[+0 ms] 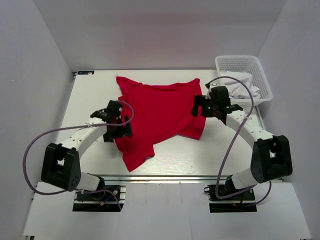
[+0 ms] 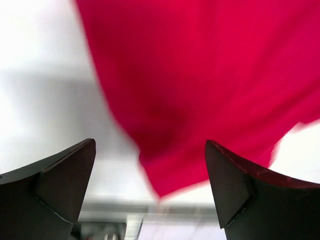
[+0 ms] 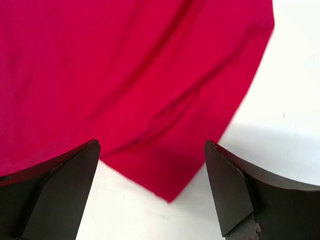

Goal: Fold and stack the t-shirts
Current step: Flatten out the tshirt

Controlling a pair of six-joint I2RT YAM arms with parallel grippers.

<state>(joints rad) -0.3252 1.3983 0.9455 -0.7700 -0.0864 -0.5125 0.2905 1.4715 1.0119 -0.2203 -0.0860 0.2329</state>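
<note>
Next, the left gripper draws its open fingers back toward the base and down onto the red flap's pointed tip.
One bright red t-shirt lies spread and rumpled across the middle of the white table, a long flap trailing toward the near edge. My left gripper hovers at its left edge, jaws wide open and empty; a pointed corner of the red cloth shows beyond the black fingers. My right gripper is at the shirt's right edge, also open with nothing held. A red corner lies on the table between its fingers, apart from them.
A white mesh basket stands at the table's back right corner with white cloth in it. The right arm's purple cable arcs in front of the basket. White walls close in the table on three sides.
</note>
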